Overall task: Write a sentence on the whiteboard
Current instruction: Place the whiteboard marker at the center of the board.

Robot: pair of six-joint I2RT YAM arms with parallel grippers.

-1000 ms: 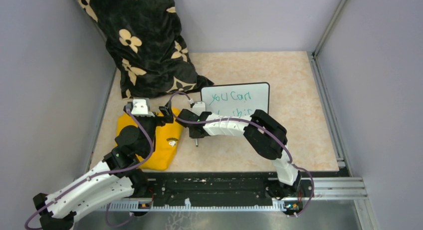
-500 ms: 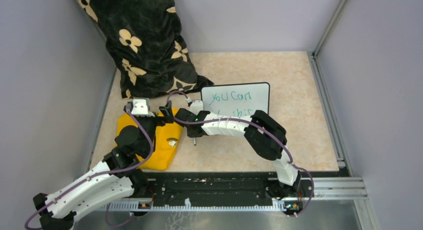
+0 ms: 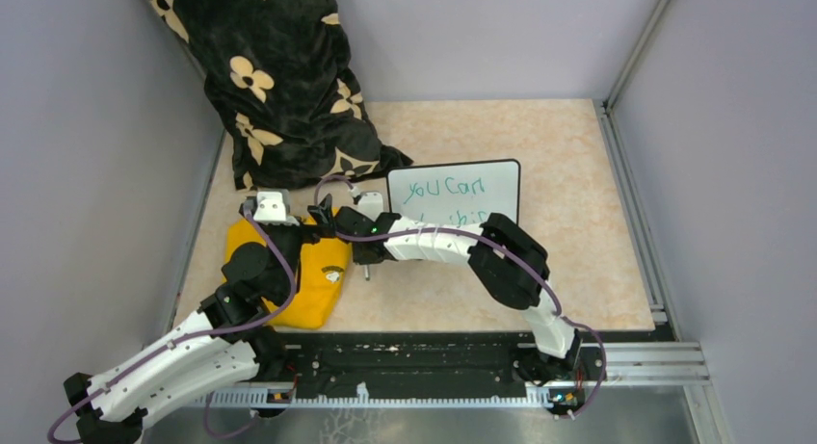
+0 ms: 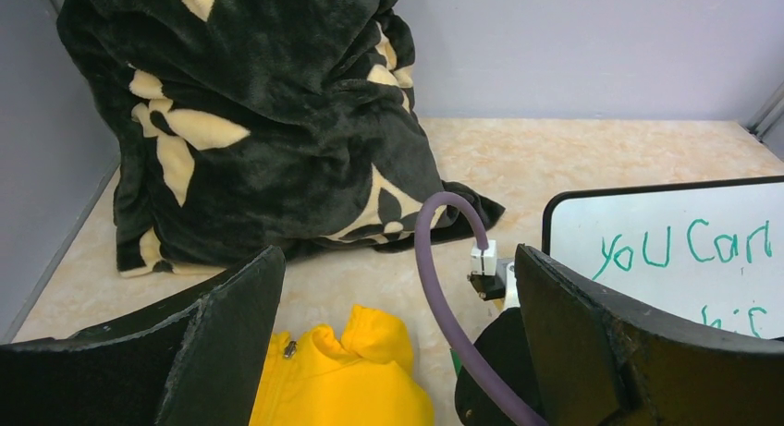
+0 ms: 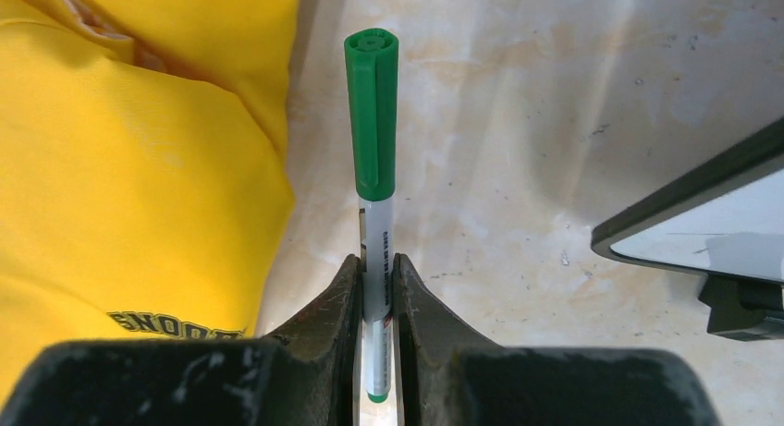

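The part of the tabletop between the yellow garment (image 4: pixel 342 380) and the whiteboard is clear. Next I should lower the capped marker in my right gripper onto it and release the marker there.
The whiteboard (image 3: pixel 453 190) stands at mid table with the green sentence (image 3: pixel 446 187) on it; "you can" reads clearly, and the second line is mostly hidden behind my right arm. It also shows in the left wrist view (image 4: pixel 666 232). My right gripper (image 3: pixel 364 256) is just left of the board's near corner (image 5: pixel 703 218), shut on a green marker (image 5: pixel 374 167) with its cap on, above the tabletop. My left gripper (image 4: pixel 399 260) is open and empty over a yellow garment (image 4: pixel 342 380), left of the right gripper.
The yellow garment (image 3: pixel 303 271) lies on the table under my left arm, close beside the marker (image 5: pixel 120 186). A black cushion with cream flowers (image 3: pixel 279 78) leans in the back left corner. Grey walls enclose the table on three sides.
My right gripper has moved a little to the left with the marker, away from the whiteboard and toward the yellow garment. The left arm has not moved.
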